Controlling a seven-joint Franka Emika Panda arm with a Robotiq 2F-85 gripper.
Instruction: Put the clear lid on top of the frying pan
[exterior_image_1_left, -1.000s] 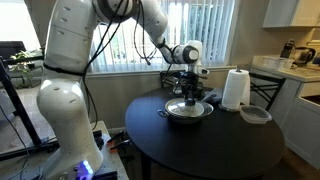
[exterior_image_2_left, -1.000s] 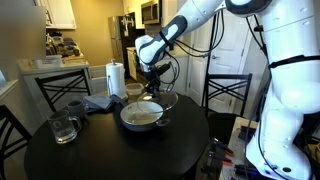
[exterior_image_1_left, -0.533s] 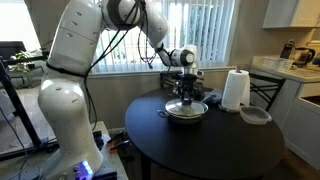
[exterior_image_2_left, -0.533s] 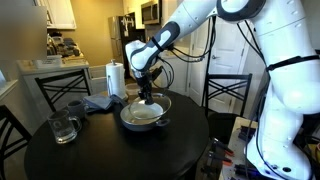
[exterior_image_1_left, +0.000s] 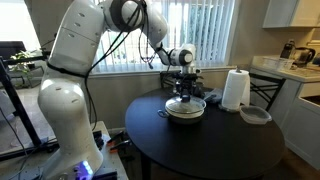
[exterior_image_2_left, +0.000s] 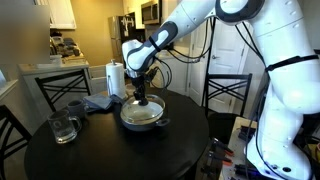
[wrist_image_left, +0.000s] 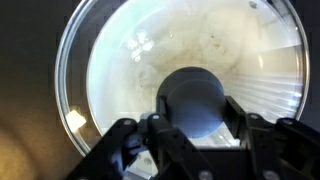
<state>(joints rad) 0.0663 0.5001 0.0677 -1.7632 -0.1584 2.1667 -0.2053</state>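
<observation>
I will move my gripper down and slightly sideways until the clear lid meets the pan's rim and then let go of the knob, because the lid is still above the frying pan.
The frying pan sits on the round dark table in both exterior views. The clear lid lies over the pan's pale interior, its metal rim ringing it in the wrist view. My gripper points straight down over the pan's centre and is shut on the lid's dark knob. It also shows in both exterior views. The lid does not yet rest fully on the pan's rim.
A paper towel roll and a clear plastic container stand near the pan. A glass mug and a grey cloth lie on the table. Chairs stand around it.
My gripper has carried the lid sideways across the table to above the pan's centre and lowered it towards the pan.
</observation>
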